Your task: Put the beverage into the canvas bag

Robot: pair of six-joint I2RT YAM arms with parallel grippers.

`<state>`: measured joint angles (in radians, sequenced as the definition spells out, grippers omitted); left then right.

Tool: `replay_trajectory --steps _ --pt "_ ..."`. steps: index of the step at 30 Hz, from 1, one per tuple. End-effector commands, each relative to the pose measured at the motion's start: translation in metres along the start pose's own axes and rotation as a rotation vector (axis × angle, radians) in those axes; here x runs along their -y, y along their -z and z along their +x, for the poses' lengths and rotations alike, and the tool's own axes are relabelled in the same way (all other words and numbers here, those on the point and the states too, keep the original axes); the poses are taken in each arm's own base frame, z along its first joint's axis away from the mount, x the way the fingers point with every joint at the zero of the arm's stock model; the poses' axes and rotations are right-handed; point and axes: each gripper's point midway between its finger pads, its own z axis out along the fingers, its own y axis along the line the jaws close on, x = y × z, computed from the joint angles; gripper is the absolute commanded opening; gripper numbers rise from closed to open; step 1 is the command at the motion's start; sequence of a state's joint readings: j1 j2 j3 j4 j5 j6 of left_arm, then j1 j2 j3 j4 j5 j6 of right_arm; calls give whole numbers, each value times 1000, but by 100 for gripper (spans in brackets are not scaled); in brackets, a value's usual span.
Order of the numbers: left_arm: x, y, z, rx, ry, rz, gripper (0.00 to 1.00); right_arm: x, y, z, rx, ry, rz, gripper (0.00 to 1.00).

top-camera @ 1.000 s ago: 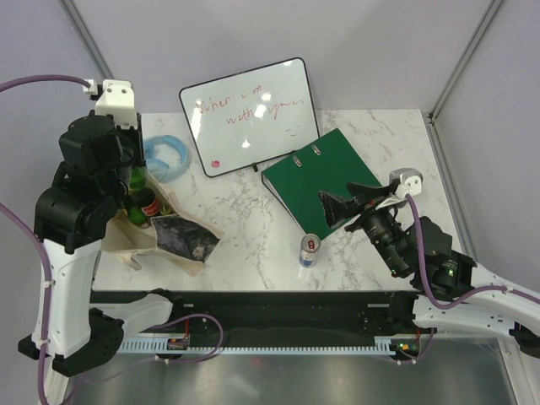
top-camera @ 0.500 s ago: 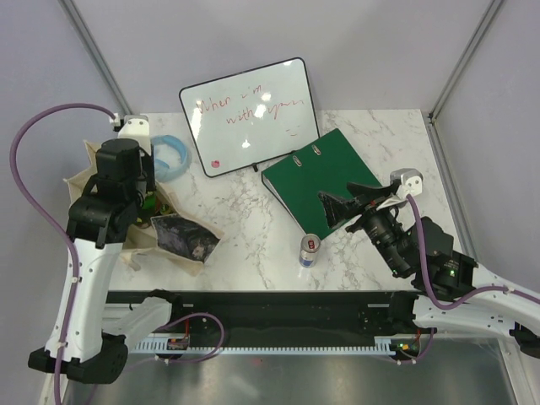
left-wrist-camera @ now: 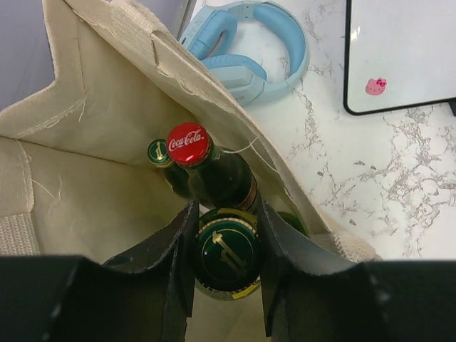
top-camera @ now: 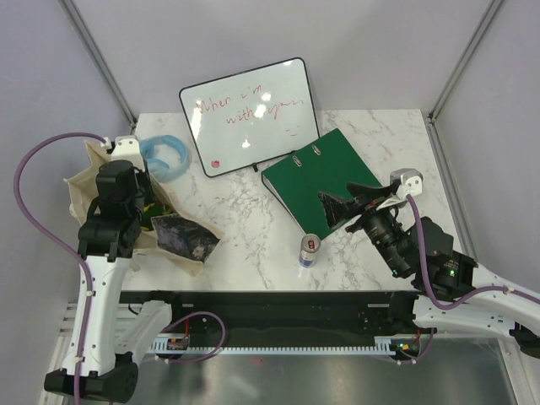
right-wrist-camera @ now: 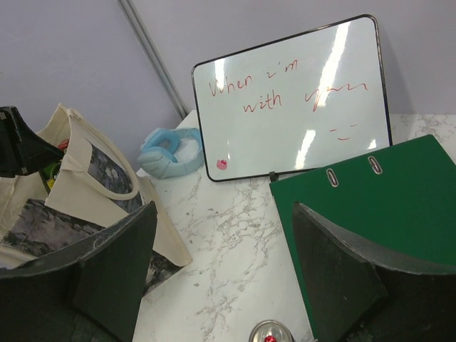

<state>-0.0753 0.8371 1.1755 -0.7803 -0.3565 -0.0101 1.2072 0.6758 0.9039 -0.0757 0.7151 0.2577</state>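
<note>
My left gripper will next go deeper down into the canvas bag (top-camera: 84,179), beside the red-capped Coca-Cola bottle, as the green-capped bottle still hangs high at the bag's opening.
The beige canvas bag (top-camera: 84,179) with a dark mottled print (top-camera: 181,237) lies open at the table's left. In the left wrist view my left gripper (left-wrist-camera: 226,251) is shut on the neck of a green-capped bottle (left-wrist-camera: 228,246) and holds it inside the bag's mouth (left-wrist-camera: 92,121). A red-capped Coca-Cola bottle (left-wrist-camera: 189,144) and another green-capped bottle (left-wrist-camera: 157,152) stand in the bag beside it. A silver beverage can (top-camera: 309,251) stands on the table near the front; its top also shows in the right wrist view (right-wrist-camera: 271,333). My right gripper (top-camera: 342,207) is open and empty above the can.
Blue headphones (top-camera: 166,156) lie just beyond the bag. A whiteboard (top-camera: 249,114) with red writing leans at the back. A green binder (top-camera: 316,177) lies right of centre, under my right gripper. Grey walls close in both sides of the marble table (top-camera: 253,219).
My left arm has come down from high over the bag, and its wrist now sits low at the bag's mouth with the bottle. The right arm and the can have not moved.
</note>
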Motion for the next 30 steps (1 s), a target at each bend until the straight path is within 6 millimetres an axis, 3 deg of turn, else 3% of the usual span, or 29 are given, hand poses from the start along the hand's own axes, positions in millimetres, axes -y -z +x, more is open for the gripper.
replay_trajectory --steps 1,6,18,20,30 --pt "0 1 -51 230 142 5 2 -2 1 -3 7 -3 -10 84" --pt "2 -9 -34 211 164 5 2 -1 2 -5 12 -6 -8 84" --pt "-17 -28 7 186 204 -114 2 -1 3 -4 11 -2 -14 84" --pt "-28 -31 16 169 228 -161 2 1 4 -6 17 -7 -14 84" --pt "-36 -35 35 162 346 -224 2 4 7 -2 13 -4 -8 84"
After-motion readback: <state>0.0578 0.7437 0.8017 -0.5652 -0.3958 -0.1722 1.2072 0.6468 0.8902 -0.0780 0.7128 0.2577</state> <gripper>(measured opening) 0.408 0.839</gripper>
